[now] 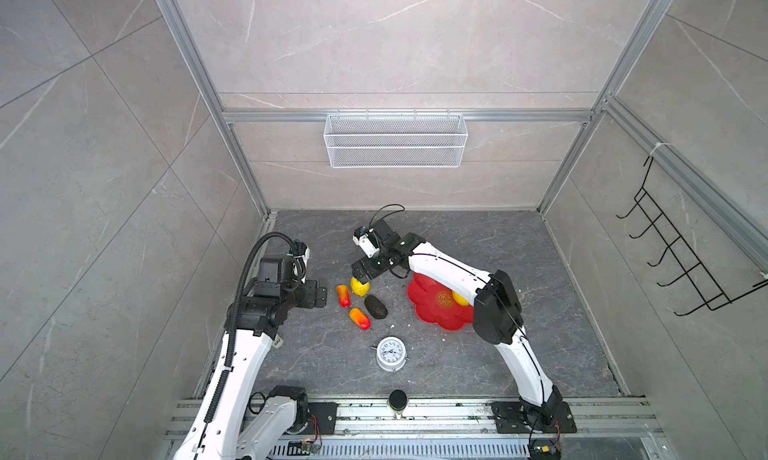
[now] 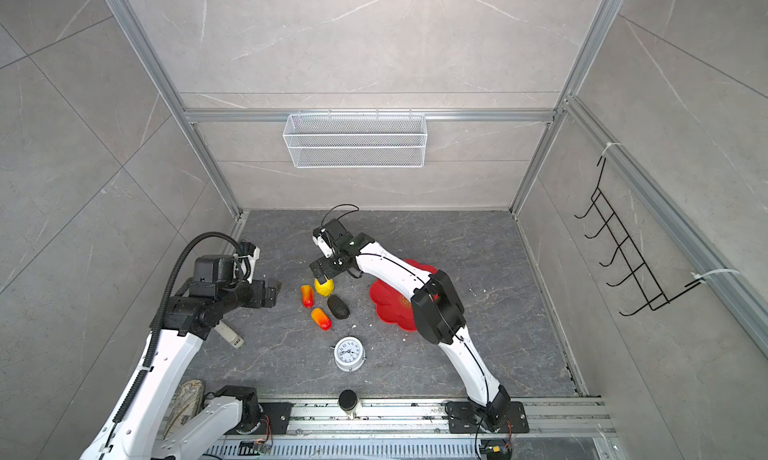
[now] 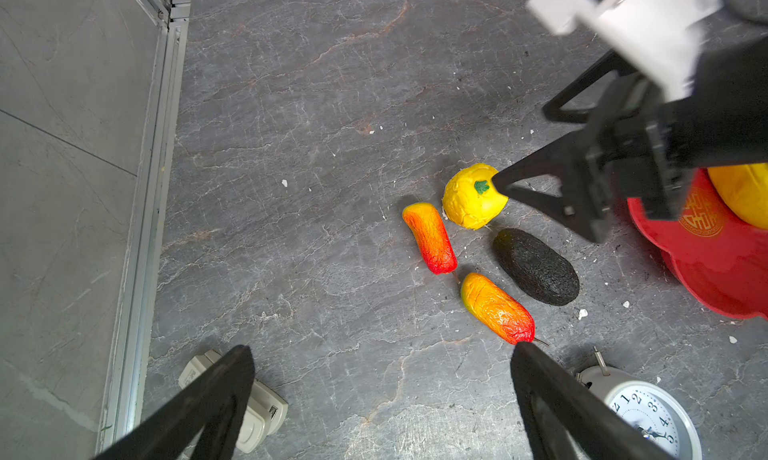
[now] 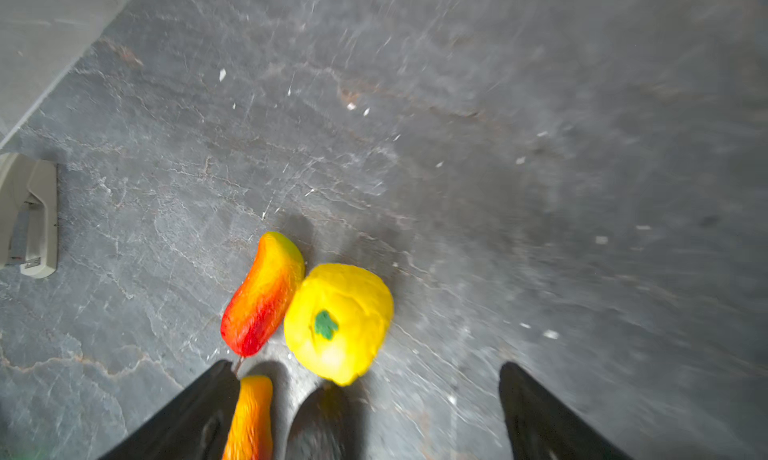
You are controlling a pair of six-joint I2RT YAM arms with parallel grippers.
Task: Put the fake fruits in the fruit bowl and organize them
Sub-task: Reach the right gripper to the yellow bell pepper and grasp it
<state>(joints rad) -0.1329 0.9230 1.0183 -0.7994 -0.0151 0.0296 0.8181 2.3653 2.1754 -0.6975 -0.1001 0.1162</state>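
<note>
I should next lower my right gripper with its open fingers around the round yellow fruit and close them on it, because the fruit is just below them.
On the grey floor lie a round yellow fruit with a green stem, two orange-red oblong fruits and a dark oval fruit. The red fruit bowl to their right holds a long yellow fruit. My right gripper hangs open and empty just over the round yellow fruit. My left gripper is open, left of the fruits.
A white alarm clock stands in front of the fruits. A beige stapler-like device lies under my left arm. On the back wall hangs a white wire basket, on the right wall a black hook rack.
</note>
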